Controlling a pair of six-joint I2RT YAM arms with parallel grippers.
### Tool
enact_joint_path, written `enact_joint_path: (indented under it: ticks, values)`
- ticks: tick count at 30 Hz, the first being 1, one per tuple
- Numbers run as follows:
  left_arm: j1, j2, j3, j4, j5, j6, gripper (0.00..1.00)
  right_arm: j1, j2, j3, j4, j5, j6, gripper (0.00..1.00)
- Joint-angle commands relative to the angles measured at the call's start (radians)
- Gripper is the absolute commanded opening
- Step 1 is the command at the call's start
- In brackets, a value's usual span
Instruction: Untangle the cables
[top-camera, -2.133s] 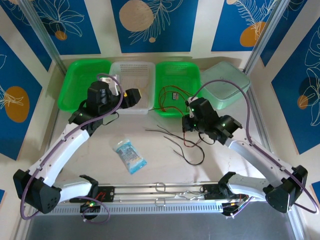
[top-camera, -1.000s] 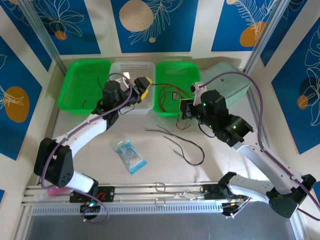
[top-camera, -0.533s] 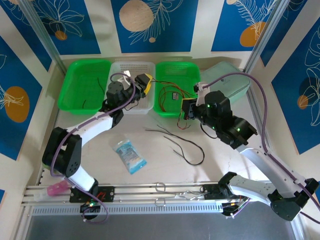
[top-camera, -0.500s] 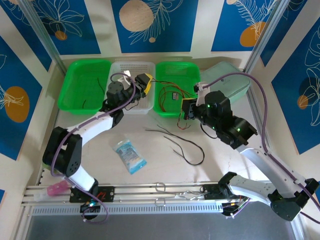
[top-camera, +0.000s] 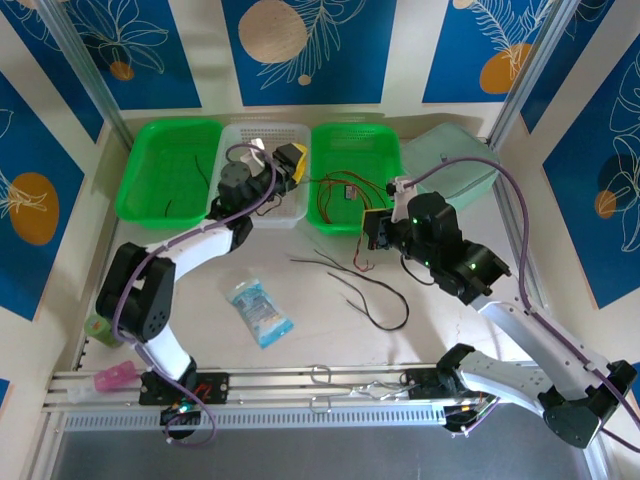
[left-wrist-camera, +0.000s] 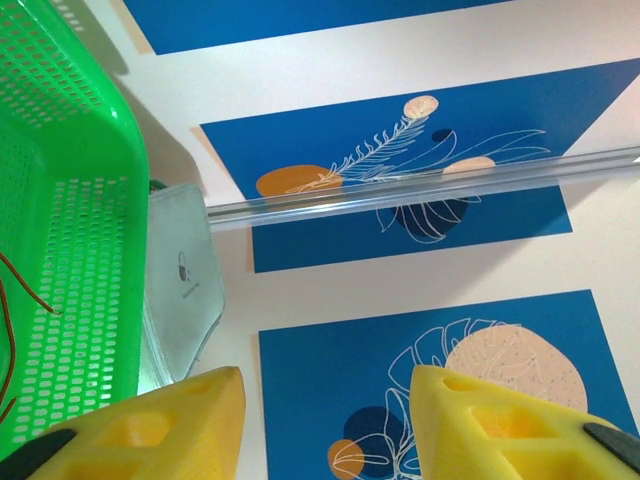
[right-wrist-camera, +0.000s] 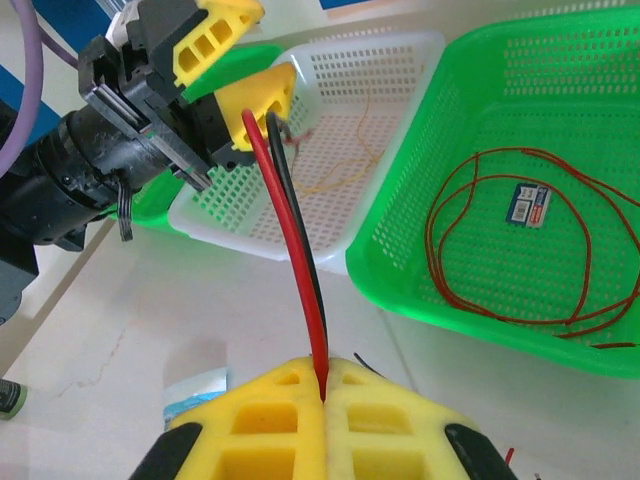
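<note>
I need to move my right gripper outward to bring the red cable's end between the open fingers of my left gripper, then release the cable.
My right gripper is shut on a red cable and a black cable that run side by side. They rise to my left gripper, and their ends lie against its lower finger. From above, this pair stretches between the right gripper and the left gripper. The left gripper has its jaws apart with nothing showing between the tips. A thin red wire loops in the right green basket. Dark cables lie on the table.
A pale yellow wire lies in the white basket. A dark wire sits in the left green basket. A small card lies in the right green basket. A blue packet is on the table and a pale green lid at back right.
The left jaws have narrowed and the left arm's elbow has swung away from the near left. The right gripper has drifted slightly nearer, still holding the red and black cables.
</note>
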Motion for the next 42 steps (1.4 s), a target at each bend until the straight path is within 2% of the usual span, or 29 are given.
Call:
enact_joint_path:
  ticks: [1, 7, 13, 17, 20, 24, 31, 42]
  values:
    - [-0.01, 0.014, 0.047, 0.069, 0.008, -0.012, 0.47, -0.004, -0.023, -0.015, 0.046, -0.045, 0.019, 0.0]
    - [-0.012, -0.012, 0.037, 0.041, 0.013, 0.012, 0.55, -0.013, -0.013, -0.007, 0.039, 0.008, 0.033, 0.0]
    - [-0.012, -0.091, 0.047, -0.098, 0.009, 0.113, 0.62, -0.035, 0.018, -0.001, 0.053, 0.023, 0.022, 0.0]
    - [-0.012, -0.121, 0.052, -0.147, 0.01, 0.134, 0.66, -0.053, 0.052, 0.025, 0.084, 0.014, 0.007, 0.0]
    - [-0.013, -0.119, 0.031, -0.117, 0.013, 0.085, 0.67, -0.067, 0.067, 0.037, 0.119, 0.004, 0.003, 0.0]
    - [-0.023, -0.086, -0.009, 0.015, 0.01, -0.016, 0.67, -0.085, 0.081, 0.054, 0.171, -0.019, 0.004, 0.0]
    - [-0.064, -0.046, -0.001, 0.048, 0.004, -0.038, 0.69, -0.095, 0.094, 0.091, 0.198, -0.057, 0.014, 0.0]
    - [-0.03, 0.064, 0.113, 0.097, -0.009, -0.07, 0.69, -0.095, 0.034, 0.065, 0.194, -0.09, 0.048, 0.0]
